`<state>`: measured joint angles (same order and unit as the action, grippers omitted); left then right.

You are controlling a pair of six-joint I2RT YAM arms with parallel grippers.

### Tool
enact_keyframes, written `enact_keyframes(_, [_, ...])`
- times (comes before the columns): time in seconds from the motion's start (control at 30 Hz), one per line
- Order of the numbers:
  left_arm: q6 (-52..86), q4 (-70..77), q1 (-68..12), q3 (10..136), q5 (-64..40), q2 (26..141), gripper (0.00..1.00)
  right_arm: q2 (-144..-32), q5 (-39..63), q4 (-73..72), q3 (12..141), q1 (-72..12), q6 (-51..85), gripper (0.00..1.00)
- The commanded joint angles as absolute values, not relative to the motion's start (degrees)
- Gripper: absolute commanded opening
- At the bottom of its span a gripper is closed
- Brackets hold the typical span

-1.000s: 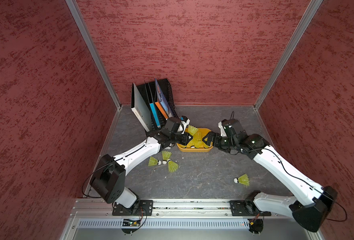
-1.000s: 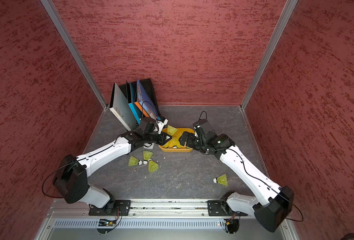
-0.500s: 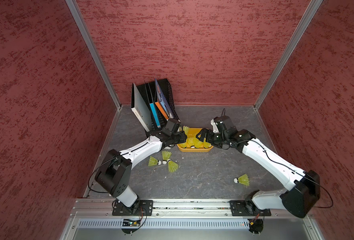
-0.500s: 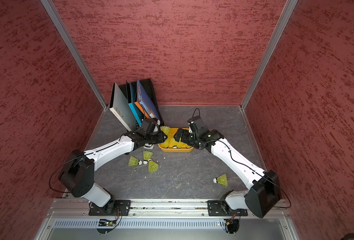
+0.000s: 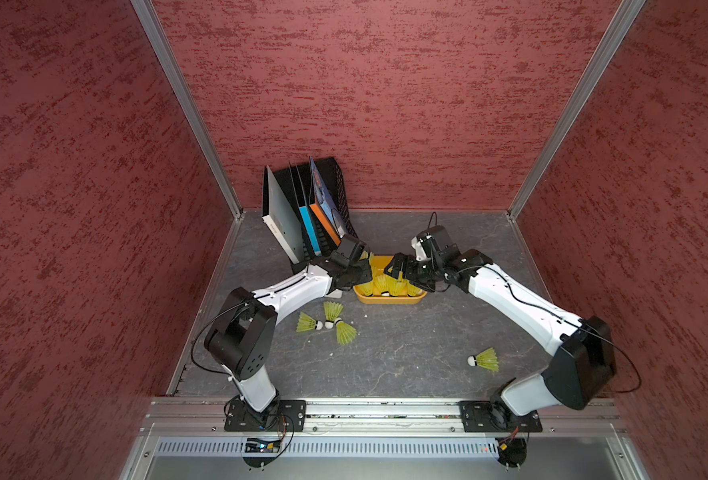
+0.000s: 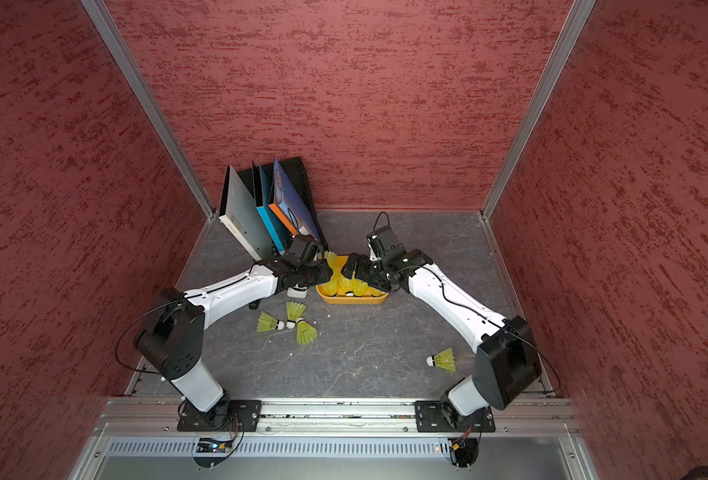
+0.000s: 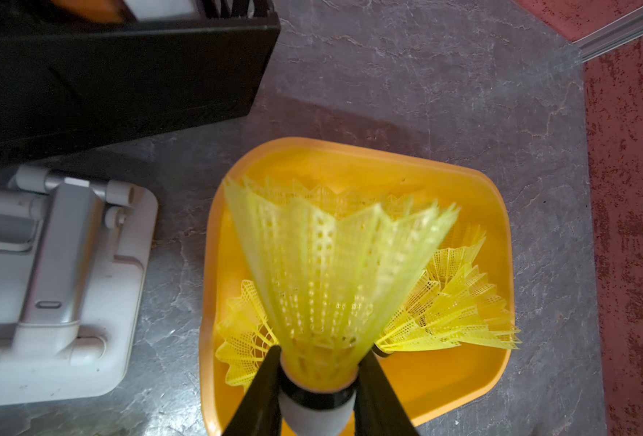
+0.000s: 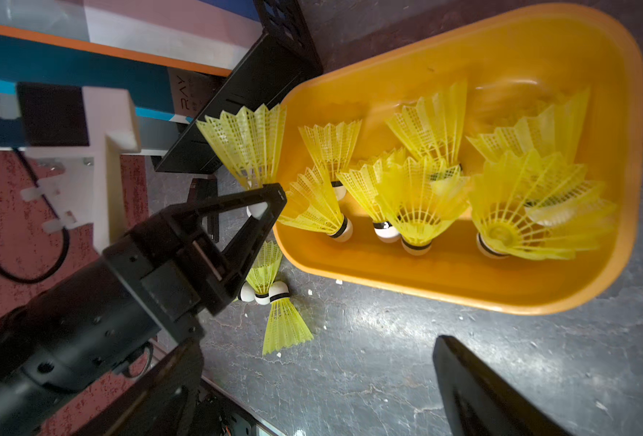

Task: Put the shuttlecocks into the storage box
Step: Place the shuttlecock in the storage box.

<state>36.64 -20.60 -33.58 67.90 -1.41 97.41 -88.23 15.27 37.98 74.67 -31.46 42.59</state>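
The held shuttlecock already hangs above the box's end by the grey-white device, so my left gripper should stay there and open next to release the white tip.
The orange-yellow storage box (image 5: 389,299) (image 6: 352,300) lies at the back of the floor with several neon shuttlecocks (image 8: 418,196) inside. My left gripper (image 7: 318,400) (image 5: 364,266) is shut on the white tip of one shuttlecock (image 7: 331,271), held skirt up at the box's left end. The right wrist view shows that same left gripper (image 8: 270,200) and its shuttlecock (image 8: 248,147) beside the rim. My right gripper (image 8: 319,377) (image 5: 398,268) hangs open and empty over the box. Three loose shuttlecocks (image 5: 332,322) lie left of centre, one (image 5: 485,359) at the front right.
A black mesh file rack with books (image 5: 310,208) stands just behind my left gripper. A grey-white device (image 7: 55,287) lies on the floor left of the box. Red walls close in the back and both sides.
My right gripper, open throughout, has moved left from the box's right end to over it. My left gripper, still shut on its shuttlecock, has shifted slightly toward the box's left edge.
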Motion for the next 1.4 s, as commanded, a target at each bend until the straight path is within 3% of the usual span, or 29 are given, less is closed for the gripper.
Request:
enact_keyframes(0.0, [36.43,-22.23,-33.37,68.86,-0.11,98.16,0.23,-90.47,17.45,40.48,78.03,-30.29,41.77,0.98])
enact_keyframes(0.5, [36.5,-22.85,-33.35,70.31,-1.23,101.07,0.28,-91.14,17.88,40.43,78.31,-30.23,41.66,0.98])
enact_keyframes(0.73, [36.24,-22.85,-33.36,70.58,-1.22,101.25,0.36,-92.19,18.23,40.87,79.07,-30.11,41.61,0.98])
enact_keyframes(0.93, [36.12,-23.99,-33.36,71.44,-0.78,101.08,0.5,-92.51,18.37,41.0,79.62,-30.1,41.45,0.98])
enact_keyframes(1.23, [36.41,-25.69,-33.69,71.69,0.44,97.39,0.53,-92.43,17.79,41.04,79.54,-30.16,41.31,0.98])
enact_keyframes(1.37, [36.23,-27.94,-34.18,72.32,1.39,95.12,0.61,-92.12,16.51,41.57,79.32,-30.15,40.7,0.98])
